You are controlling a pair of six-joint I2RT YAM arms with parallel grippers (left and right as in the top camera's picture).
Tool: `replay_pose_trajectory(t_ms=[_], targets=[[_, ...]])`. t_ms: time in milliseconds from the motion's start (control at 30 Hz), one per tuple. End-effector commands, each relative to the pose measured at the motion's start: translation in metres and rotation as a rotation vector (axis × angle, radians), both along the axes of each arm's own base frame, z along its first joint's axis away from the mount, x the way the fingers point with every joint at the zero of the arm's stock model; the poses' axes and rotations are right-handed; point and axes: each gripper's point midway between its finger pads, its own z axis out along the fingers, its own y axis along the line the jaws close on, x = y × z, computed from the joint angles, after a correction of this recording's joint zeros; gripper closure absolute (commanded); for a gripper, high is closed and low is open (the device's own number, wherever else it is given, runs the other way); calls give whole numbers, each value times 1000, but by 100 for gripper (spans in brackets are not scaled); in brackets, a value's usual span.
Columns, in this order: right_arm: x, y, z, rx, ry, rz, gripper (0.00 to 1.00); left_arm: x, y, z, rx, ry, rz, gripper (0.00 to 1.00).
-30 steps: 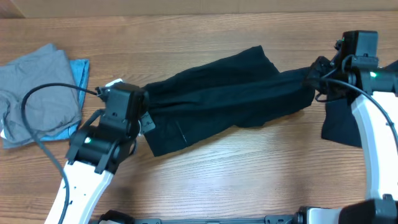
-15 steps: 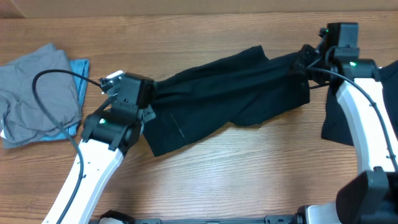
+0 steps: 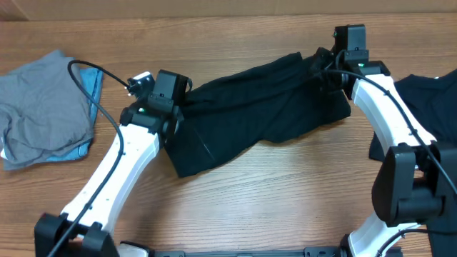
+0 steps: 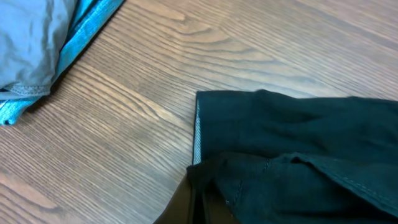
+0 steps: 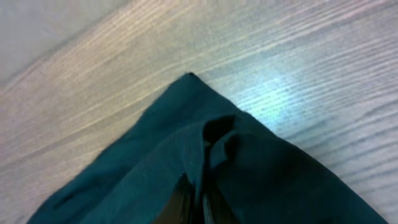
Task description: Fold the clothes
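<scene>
My right gripper is at the bunched fabric and next needs to move out a little, toward the far corner of the pants, and let go of the fabric, because the under layer still shows beyond it.
A black pair of pants (image 3: 257, 107) lies stretched across the middle of the table, one of the clothes. My left gripper (image 3: 173, 108) is shut on its left end, and my right gripper (image 3: 330, 66) is shut on its right end. In the left wrist view the fingers (image 4: 198, 202) pinch a fold of black fabric (image 4: 298, 155) raised over a flat layer. The right wrist view shows its fingers (image 5: 181, 202) clamped on a bunched black corner (image 5: 249, 168) above the wood.
A grey garment (image 3: 39, 107) lies crumpled at the far left on a light-blue piece (image 3: 91, 82). Another black garment (image 3: 428, 100) lies at the right edge, partly under my right arm. Bare wood runs along the table's front.
Both grippers have carried their ends of the pants toward the far side; the left moved up and right, the right up and left. The pants now sit more bunched between them.
</scene>
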Motion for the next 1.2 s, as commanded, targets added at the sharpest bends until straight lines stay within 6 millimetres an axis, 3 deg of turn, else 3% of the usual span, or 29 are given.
replay_pose_trajectory(t_ms=[0, 167, 467, 500, 533, 567, 600, 633, 667, 700, 733, 867, 1000, 1100, 1167], targets=[[14, -7, 20, 6, -68, -66, 96, 12, 24, -6, 58, 6, 65, 96], [19, -7, 24, 11, -97, -74, 96, 16, 38, -18, 65, 28, 98, 96], [23, 7, 20, 16, -133, -49, 96, 21, 41, -19, 61, 14, 108, 96], [24, 8, 18, 15, -134, -46, 94, 20, 41, -19, 61, 14, 107, 96], [25, 9, 16, 14, -133, -46, 81, 20, 41, -19, 61, 15, 107, 91], [26, 10, 11, 14, -128, -44, 60, 20, 41, -19, 65, 18, 99, 78], [28, 10, 9, 15, -130, -44, 42, 21, 41, -18, 71, 19, 91, 54], [29, 10, 6, 14, -128, -44, 14, 23, 41, -17, 79, 18, 75, 41], [31, 11, 4, 18, -132, -41, 0, 26, 41, -15, 91, 14, 51, 17], [33, 11, 3, 18, -136, -41, 0, 29, 41, -11, 99, 7, 35, 5], [35, 11, 4, 18, -144, -40, 0, 32, 41, -5, 107, 0, 21, 0], [41, 19, 26, 3, -206, 47, 0, 40, 37, 39, 93, -24, -7, 0], [34, 24, 53, 0, -226, 101, 0, 42, 6, 69, -72, -25, -104, 8], [17, 22, 48, -11, -156, 110, 0, 36, -29, 71, -246, 17, -217, 33], [3, 23, 36, -24, -82, 137, 6, 26, -52, 65, -355, 67, -306, 65]])
